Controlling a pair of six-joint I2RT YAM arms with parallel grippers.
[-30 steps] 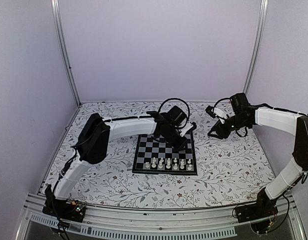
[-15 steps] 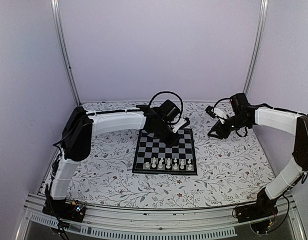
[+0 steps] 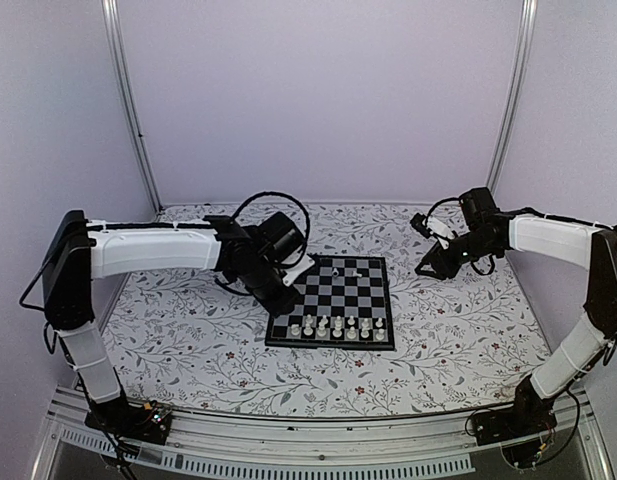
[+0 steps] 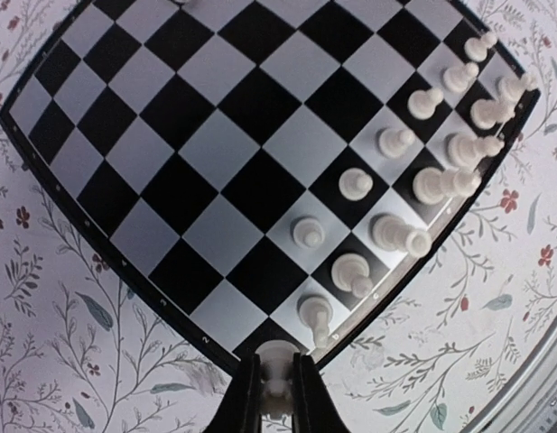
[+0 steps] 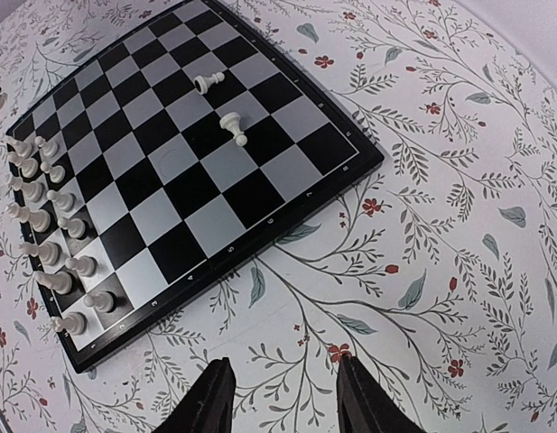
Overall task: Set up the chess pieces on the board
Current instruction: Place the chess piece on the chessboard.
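I should lower the small white piece with my left gripper onto the board's dark corner square (image 3: 279, 331) (image 4: 271, 334) and let go of it, because that end of the near row is empty.
The board (image 3: 360, 292) lies mid-table. White chess pieces (image 3: 336, 326) stand in two rows along its near edge. Two more pieces (image 3: 334, 270) lie loose on its far squares; the right wrist view shows them tipped over (image 5: 233, 124). My left gripper (image 3: 286, 300) hovers over the board's near-left corner. In the left wrist view it (image 4: 276, 356) is shut on a small white piece (image 4: 278, 383), above the corner square of the board (image 4: 215, 153) and beside the standing pieces (image 4: 355, 184). My right gripper (image 3: 428, 268) is open and empty over the table, right of the board (image 5: 188, 180); the right wrist view (image 5: 283, 379) shows only floral surface between its fingers.
The table (image 3: 448, 330) has a floral-patterned surface with pale walls and metal posts (image 3: 128, 110) around it. The left arm's cable loops above the board's far-left corner (image 3: 273, 205). The rows of pieces (image 5: 57, 253) leave the board's near-left corner empty.
My left arm has swung from over the board's far middle to its near-left corner, still shut on a piece. The right arm has not moved.
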